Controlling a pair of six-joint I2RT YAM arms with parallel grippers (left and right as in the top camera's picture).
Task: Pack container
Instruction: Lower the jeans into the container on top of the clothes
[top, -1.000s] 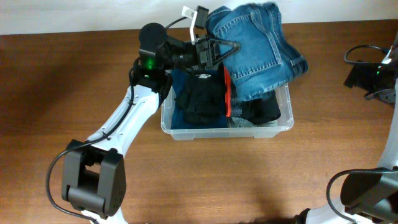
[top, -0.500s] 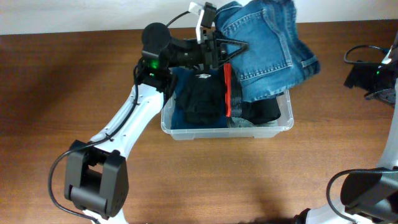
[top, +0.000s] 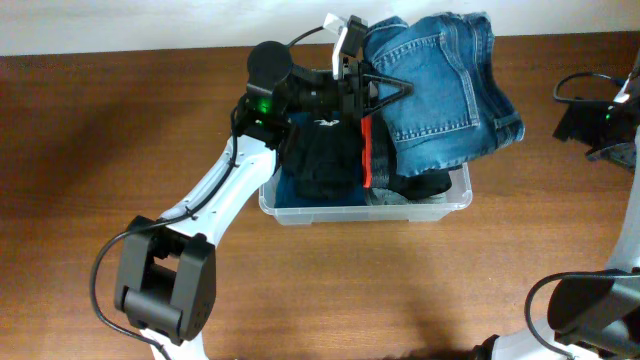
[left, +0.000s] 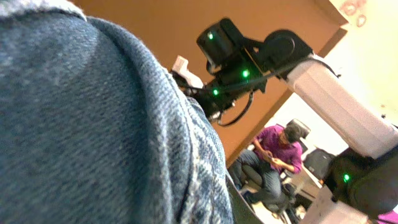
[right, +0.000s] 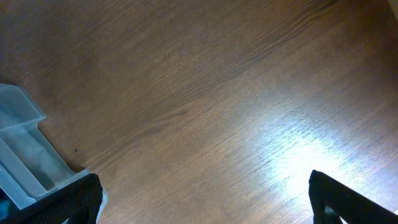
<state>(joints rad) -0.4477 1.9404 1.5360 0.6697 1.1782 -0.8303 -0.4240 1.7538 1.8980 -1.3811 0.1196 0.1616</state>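
The overhanging jeans in my left gripper should go left in the overhead view and down next. Then I should release them, since dark clothes (top: 322, 168) lie below on that side.
The clear container (top: 300, 211) stands mid-table, holding a black garment (top: 320, 160) with a red strip (top: 366, 155) and other dark clothes. My left gripper (top: 385, 88) is shut on a bundle of blue jeans (top: 445, 85), which hangs over the container's back right part and past its rim. Denim (left: 93, 124) covers the left half of the left wrist view and hides the fingers. My right gripper (right: 205, 199) is open above bare wood, nothing between its fingers (right: 339, 199). A corner of the container (right: 25, 155) shows at the right wrist view's left edge.
The right arm (top: 600, 120) and its cables sit at the table's far right edge. The left arm's base (top: 160, 290) stands at the front left. Brown wood table (top: 100, 150) runs around the container.
My left gripper has carried the jeans to the right along the back of the container. The right arm has not moved.
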